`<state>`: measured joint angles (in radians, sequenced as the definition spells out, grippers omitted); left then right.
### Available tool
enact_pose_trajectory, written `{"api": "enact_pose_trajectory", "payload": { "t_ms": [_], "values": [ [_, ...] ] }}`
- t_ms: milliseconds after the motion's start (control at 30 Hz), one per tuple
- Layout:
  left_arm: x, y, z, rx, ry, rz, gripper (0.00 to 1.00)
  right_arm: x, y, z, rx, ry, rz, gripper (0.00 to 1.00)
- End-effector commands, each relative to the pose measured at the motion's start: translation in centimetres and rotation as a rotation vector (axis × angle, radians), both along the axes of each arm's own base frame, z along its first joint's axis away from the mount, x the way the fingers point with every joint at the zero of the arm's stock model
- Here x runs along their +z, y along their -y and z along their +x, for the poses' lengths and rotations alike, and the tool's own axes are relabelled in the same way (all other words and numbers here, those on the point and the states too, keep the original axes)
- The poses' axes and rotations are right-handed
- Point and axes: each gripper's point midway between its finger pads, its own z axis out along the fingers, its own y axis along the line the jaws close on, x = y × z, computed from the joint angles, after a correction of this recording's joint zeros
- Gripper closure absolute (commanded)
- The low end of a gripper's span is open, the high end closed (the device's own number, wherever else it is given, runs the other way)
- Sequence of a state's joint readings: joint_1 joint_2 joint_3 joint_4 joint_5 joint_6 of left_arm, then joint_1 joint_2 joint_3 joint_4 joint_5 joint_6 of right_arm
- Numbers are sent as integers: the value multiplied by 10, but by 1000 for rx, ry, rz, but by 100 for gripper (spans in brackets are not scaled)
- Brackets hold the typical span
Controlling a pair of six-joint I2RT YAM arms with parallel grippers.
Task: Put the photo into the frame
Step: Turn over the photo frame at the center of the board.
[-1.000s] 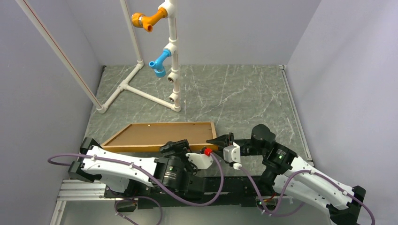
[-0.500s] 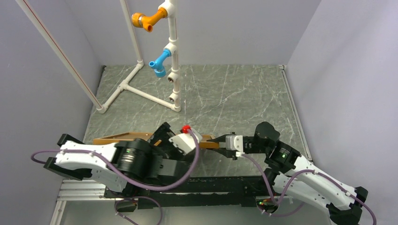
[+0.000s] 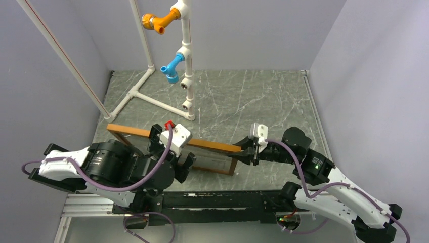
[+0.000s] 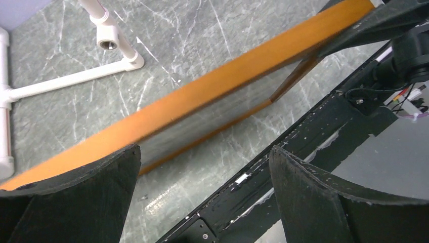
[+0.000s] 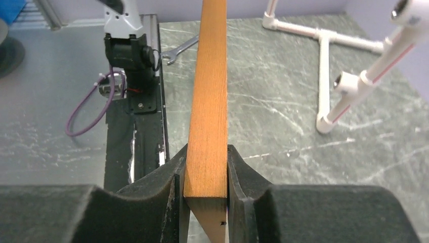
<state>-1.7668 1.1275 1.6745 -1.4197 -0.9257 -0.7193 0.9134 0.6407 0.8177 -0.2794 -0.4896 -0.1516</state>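
The right gripper will next swing outward and down, and release the frame's upper edge while it is still above the marble, because the frame [image 3: 215, 146] stands on edge and needs to tip over flat.
The frame [image 3: 215, 146], thin light-brown wood around a clear pane, stands on its long edge across the near table. My right gripper [image 3: 248, 150] is shut on its right end. In the right wrist view the two pads squeeze the wooden rail [image 5: 208, 101] from both sides at my right gripper [image 5: 206, 174]. My left gripper [image 4: 205, 157] is wide open with nothing between its fingers, hovering just on the near side of the frame [image 4: 227, 76]. From above, its fingers [image 3: 188, 163] overlap the frame's middle. The photo is in the frame, behind the pane.
A white PVC pipe stand [image 3: 185, 66] with orange and blue fittings rises at the back left, its base pipes [image 3: 132, 94] lying on the marble table. A wrench [image 5: 177, 49] lies near the black base rail [image 3: 232, 198]. Grey walls close both sides.
The frame has gone from lying tilted to standing on its edge, turned up by the right gripper. The left gripper has opened wide and its arm has swung left.
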Motion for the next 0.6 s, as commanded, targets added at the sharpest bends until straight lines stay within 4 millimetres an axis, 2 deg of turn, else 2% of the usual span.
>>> {"api": "enact_pose_trajectory", "payload": {
  "t_ms": [0, 133, 267, 367, 567],
  "values": [
    [4, 15, -6, -19, -22, -54, 1, 3, 14, 15, -196, -199, -22, 100],
    [0, 19, -5, 6, -9, 13, 1, -6, 17, 13, -205, -261, -87, 100],
    [-4, 27, -5, 21, 12, 78, 1, -17, 14, 1, -130, -315, -136, 100],
    [-7, 30, -4, 40, 20, 106, 1, -23, 13, 0, -92, -371, -157, 100],
    [-8, 30, 1, 75, -8, 65, 1, -35, 17, 19, -47, -536, -156, 100]
  ]
}}
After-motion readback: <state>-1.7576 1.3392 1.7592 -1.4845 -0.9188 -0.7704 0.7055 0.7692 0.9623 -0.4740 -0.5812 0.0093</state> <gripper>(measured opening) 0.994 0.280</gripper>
